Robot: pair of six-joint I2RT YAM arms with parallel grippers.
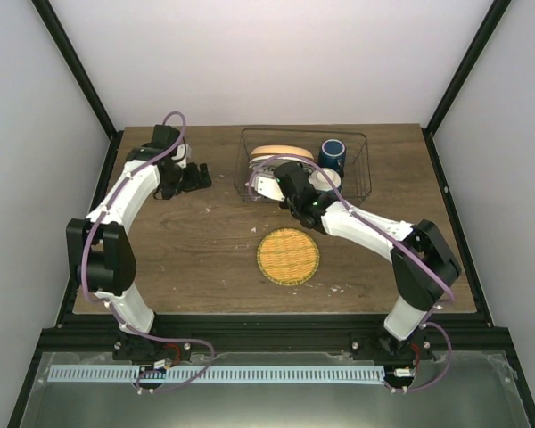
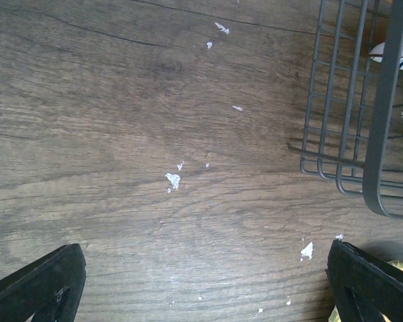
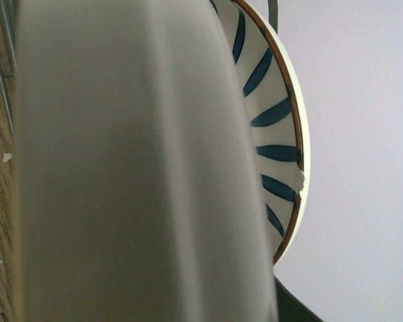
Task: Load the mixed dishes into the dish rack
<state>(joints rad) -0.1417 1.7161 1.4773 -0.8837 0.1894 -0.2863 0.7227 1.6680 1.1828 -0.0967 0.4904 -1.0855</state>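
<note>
The cream plate will go away from my base next, deeper into the rack (image 1: 361,169) toward the blue-patterned bowl, and my right gripper will then release it.
The wire dish rack (image 1: 361,169) stands at the back of the table. In it are the dark blue mug (image 1: 333,153) and the small white-and-blue bowl (image 1: 326,179). The cream plate (image 1: 272,152) stands on edge at the rack's left end. My right gripper (image 1: 276,183) reaches into the rack and is shut on that plate. The plate (image 3: 134,174) fills the right wrist view, with the bowl (image 3: 272,114) just behind it. The orange-yellow plate (image 1: 288,256) lies flat mid-table. My left gripper (image 1: 196,176) is open and empty, left of the rack (image 2: 349,134).
Small white crumbs (image 2: 172,179) dot the wooden table (image 1: 187,250) near the rack's corner. Black frame posts rise at the back corners, and white walls close in the sides.
</note>
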